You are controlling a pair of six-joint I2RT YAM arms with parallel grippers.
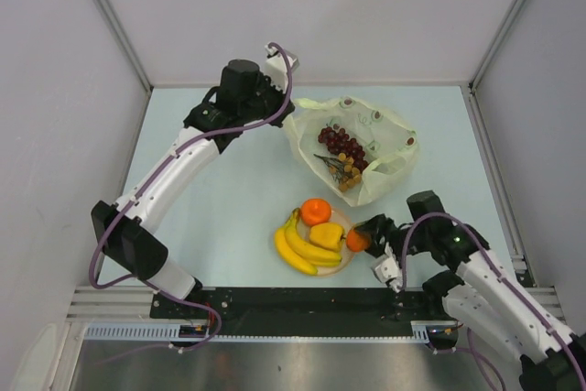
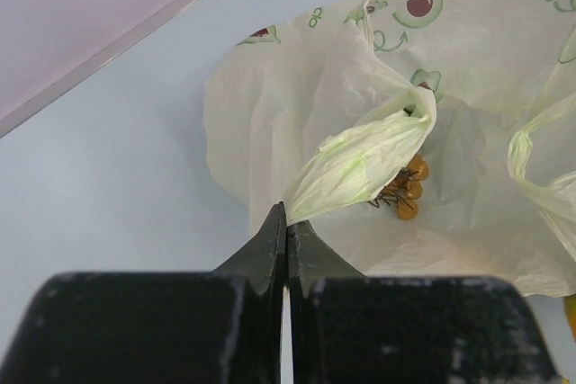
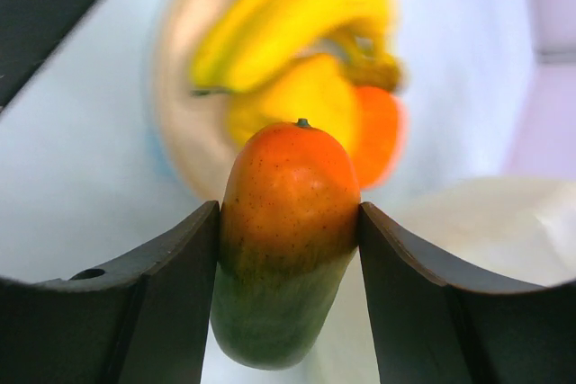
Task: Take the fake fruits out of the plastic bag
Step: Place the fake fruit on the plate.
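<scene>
The plate's edge (image 3: 204,157) is below my right gripper, to its left in the top view, so next I need to turn and lower my right gripper over that edge to release the mango (image 3: 288,222).
The pale yellow-green plastic bag (image 1: 385,135) lies open at the back right, with a dark red grape bunch (image 1: 341,144) and a small yellowish bunch (image 1: 346,171) inside. My left gripper (image 1: 291,116) is shut on the bag's rim fold (image 2: 360,164). My right gripper (image 1: 364,237) is shut on a red-green mango (image 3: 288,222), held at the right edge of the cream plate (image 1: 342,218). On the plate lie a banana bunch (image 1: 302,246), an orange (image 1: 316,211) and a yellow pepper-like piece (image 1: 327,234).
Grey walls enclose the pale blue table (image 1: 220,199) on three sides. A black rail (image 1: 293,304) runs along the near edge between the arm bases.
</scene>
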